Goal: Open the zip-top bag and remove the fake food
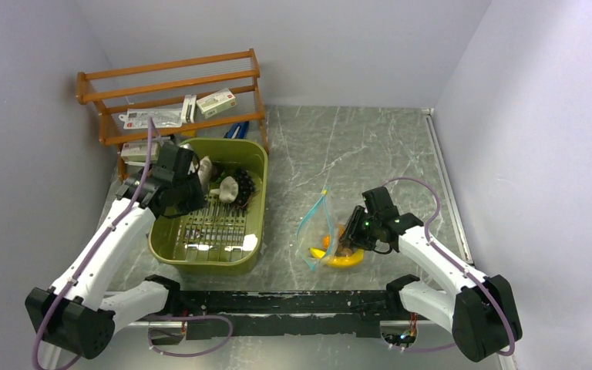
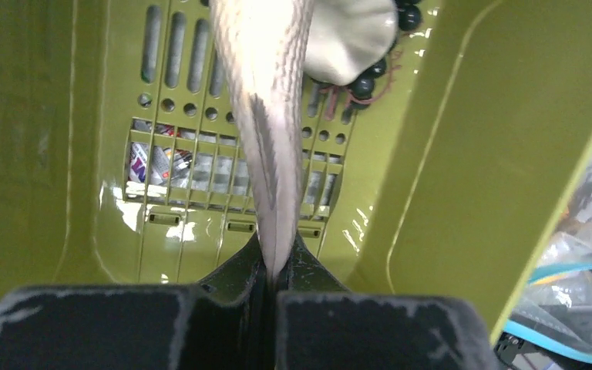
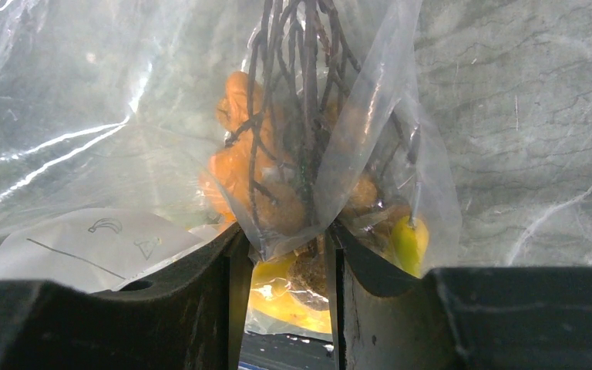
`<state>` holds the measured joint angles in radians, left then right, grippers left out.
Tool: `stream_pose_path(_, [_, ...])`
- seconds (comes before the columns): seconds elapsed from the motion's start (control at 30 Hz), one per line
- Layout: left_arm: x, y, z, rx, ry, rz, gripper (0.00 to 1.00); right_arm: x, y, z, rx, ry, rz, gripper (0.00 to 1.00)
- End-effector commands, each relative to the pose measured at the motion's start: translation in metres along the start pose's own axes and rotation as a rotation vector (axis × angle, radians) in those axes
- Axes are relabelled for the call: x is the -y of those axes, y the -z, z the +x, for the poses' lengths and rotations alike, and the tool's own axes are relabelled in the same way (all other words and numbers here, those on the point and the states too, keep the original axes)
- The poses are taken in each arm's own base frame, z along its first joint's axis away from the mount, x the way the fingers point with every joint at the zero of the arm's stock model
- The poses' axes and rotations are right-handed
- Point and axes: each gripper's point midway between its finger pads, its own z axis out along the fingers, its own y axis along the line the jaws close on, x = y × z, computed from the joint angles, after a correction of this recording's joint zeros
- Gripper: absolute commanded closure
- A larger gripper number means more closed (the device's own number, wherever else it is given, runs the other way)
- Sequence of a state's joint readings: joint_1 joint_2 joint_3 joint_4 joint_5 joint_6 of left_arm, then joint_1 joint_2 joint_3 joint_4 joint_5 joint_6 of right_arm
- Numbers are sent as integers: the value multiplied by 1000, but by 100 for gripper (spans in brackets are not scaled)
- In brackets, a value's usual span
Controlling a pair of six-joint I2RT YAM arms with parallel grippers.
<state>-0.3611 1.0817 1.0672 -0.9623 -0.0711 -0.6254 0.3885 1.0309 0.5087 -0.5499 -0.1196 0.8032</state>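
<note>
The robot's left hand has to go down next onto the empty grating in the basket's bottom below it, clear of the mushroom [image 1: 229, 187] and grapes, and let go of the fish's tail.
My left gripper [image 1: 187, 179] hangs over the green basket [image 1: 253, 245], shut on the tail of the grey fish [image 1: 203, 171]. In the left wrist view the fish [image 2: 270, 116] runs up from my closed fingertips, gripper [image 2: 276, 266]. The white mushroom [image 1: 229, 187] and dark grapes [image 1: 246, 190] lie in the basket. The zip-top bag [image 1: 317, 225], teal strip open, lies on the table to the right. My right gripper [image 1: 347, 245] is open at its bottom end. In the right wrist view the gripper's open fingers stand around the bag's plastic [image 3: 370, 116], with orange bits [image 3: 239, 162], a brown piece [image 3: 312, 270] and the yellow banana [image 3: 410, 243] inside.
A wooden rack [image 1: 173, 77] with flat packets stands at the back left behind the basket, a blue object [image 1: 237, 129] beside it. Walls close in on the left, back and right. A white paper with drawings [image 3: 92, 247] shows through the bag.
</note>
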Motion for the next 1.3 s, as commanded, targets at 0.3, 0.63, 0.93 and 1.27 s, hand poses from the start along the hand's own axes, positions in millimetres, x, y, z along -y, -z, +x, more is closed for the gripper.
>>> stream_pose_path(0.3, [-19, -38, 5, -62, 50, 115, 92, 4, 6, 1, 11, 11, 12, 62])
stream_pose_path(0.63, [-32, -16, 0, -15, 116, 51, 24, 3, 7, 2, 12, 8, 8, 62])
stream_pose_path(0.93, [17, 50, -49, 187, 10, 300, 12, 0, 3, 0, 5, 6, -1, 62])
stream_pose_path(1.27, [147, 63, 12, -17, -219, 843, 28, -1, 6, 0, 12, -2, -5, 62])
